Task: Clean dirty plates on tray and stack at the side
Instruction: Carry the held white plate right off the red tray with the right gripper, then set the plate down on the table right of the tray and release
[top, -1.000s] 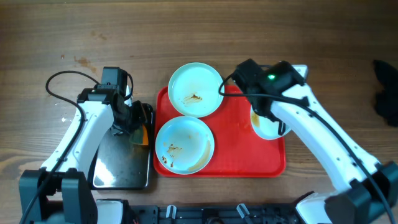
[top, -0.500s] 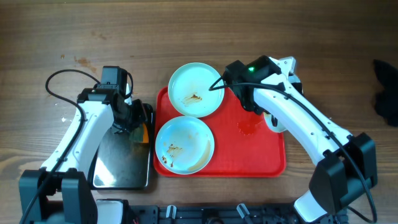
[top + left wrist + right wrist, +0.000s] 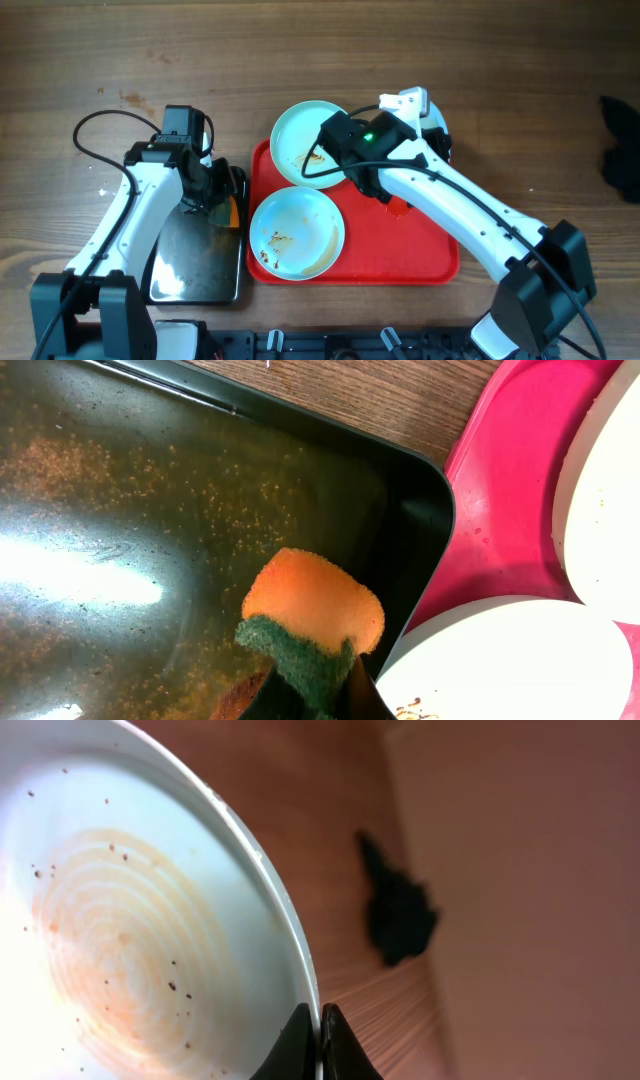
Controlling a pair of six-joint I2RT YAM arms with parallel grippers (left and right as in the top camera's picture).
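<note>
The wood between the red tray and the dark cloth-like thing is bare, so I need to swing my right gripper there, lower it and let go of the plate's rim.
Two plates lie on the red tray (image 3: 425, 255): one (image 3: 312, 143) at its far edge and one (image 3: 297, 232) at the near left, both with brown smears. The right wrist view shows a third plate (image 3: 150, 920), smeared and speckled, with my right gripper (image 3: 320, 1020) shut on its rim. It is held up on edge and is mostly hidden under the arm in the overhead view. My left gripper (image 3: 315, 685) is shut on an orange and green sponge (image 3: 312, 600) over the black tray (image 3: 150, 510), beside the red tray's left rim (image 3: 510, 490).
The black glossy tray (image 3: 195, 265) lies left of the red tray. A dark cloth-like thing (image 3: 620, 150) sits at the table's right edge. A reddish spot (image 3: 400, 207) marks the red tray's bare right half. Bare wooden table spreads across the back.
My right arm has swung the third plate left and toward the back. The left arm and sponge have not moved.
</note>
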